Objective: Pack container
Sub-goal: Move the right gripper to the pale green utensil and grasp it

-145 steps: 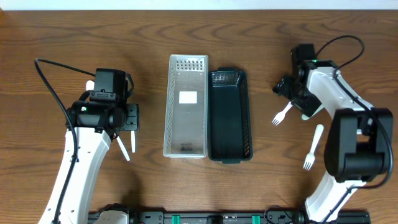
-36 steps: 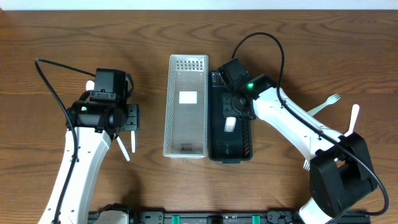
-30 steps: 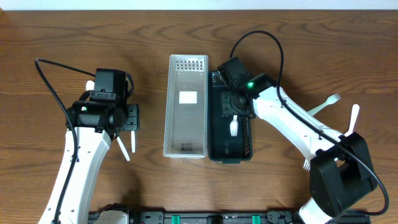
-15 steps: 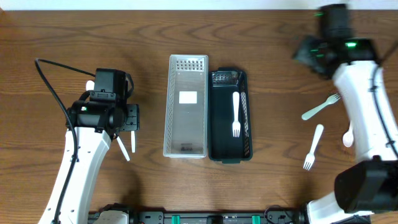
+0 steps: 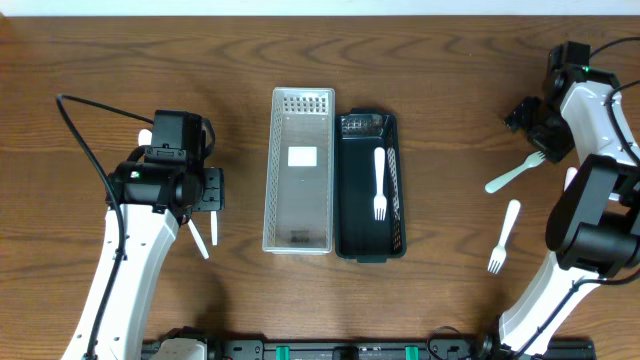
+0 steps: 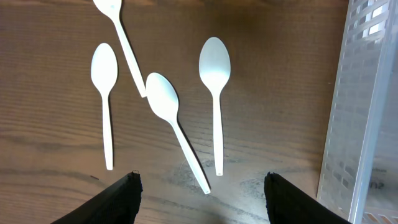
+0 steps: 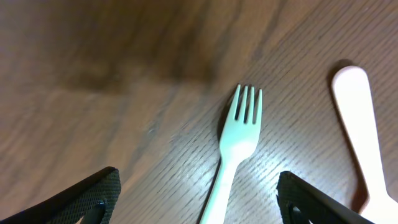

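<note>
My right gripper moves down onto the pale green fork's neck (image 5: 531,163) (image 7: 231,155) next and closes, since the neck lies below it, between its open fingers.
A black container (image 5: 349,225) holds one white fork (image 5: 379,183). A clear container (image 5: 300,184) stands beside it on the left. My right gripper (image 5: 532,130) is open above a pale green fork (image 5: 514,172), which lies between its fingers in the right wrist view (image 7: 233,149). A white fork (image 5: 503,236) lies nearer the front. My left gripper (image 5: 206,188) is open and empty over several white spoons (image 6: 214,93), which also show in the overhead view (image 5: 199,237).
A white utensil handle (image 7: 360,124) lies right of the green fork. The clear container's wall (image 6: 357,118) is at the right edge of the left wrist view. Both arms stand at the table's sides.
My right gripper let go of a white fork inside the black container, swung away to the far right, and now hangs open over the green fork. The left arm has not moved.
</note>
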Available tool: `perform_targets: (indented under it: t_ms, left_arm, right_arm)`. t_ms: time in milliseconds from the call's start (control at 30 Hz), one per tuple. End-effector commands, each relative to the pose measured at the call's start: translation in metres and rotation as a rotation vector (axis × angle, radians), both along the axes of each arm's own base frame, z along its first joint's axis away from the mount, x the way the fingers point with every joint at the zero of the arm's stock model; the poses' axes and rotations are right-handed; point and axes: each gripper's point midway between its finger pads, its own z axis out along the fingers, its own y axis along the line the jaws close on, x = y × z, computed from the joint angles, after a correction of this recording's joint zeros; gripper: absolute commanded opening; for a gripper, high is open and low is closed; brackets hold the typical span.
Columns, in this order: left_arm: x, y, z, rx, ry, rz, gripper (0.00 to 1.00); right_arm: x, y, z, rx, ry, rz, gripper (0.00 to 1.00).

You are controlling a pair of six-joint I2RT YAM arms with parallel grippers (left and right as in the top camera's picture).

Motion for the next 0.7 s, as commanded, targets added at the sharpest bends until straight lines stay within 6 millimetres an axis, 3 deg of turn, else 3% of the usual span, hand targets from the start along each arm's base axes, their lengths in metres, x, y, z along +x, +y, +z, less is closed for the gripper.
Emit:
perform_targets:
  t_ms: [0, 300, 667]
  left_arm:
    - [0.001, 0.002, 0.002, 0.008, -0.001, 0.002, 0.66]
    - [0.002, 0.002, 0.002, 0.008, -0.002, 0.002, 0.66]
    - [0.002, 0.002, 0.002, 0.008, -0.001, 0.002, 0.66]
  right_arm:
    - [-0.003, -0.009, -0.008, 0.005, 0.013, -0.035, 0.84]
    - [-0.012, -0.023, -0.016, 0.011, 0.036, -0.073, 0.85]
    - [-0.029, -0.019, -0.044, 0.024, 0.069, -0.076, 0.86]
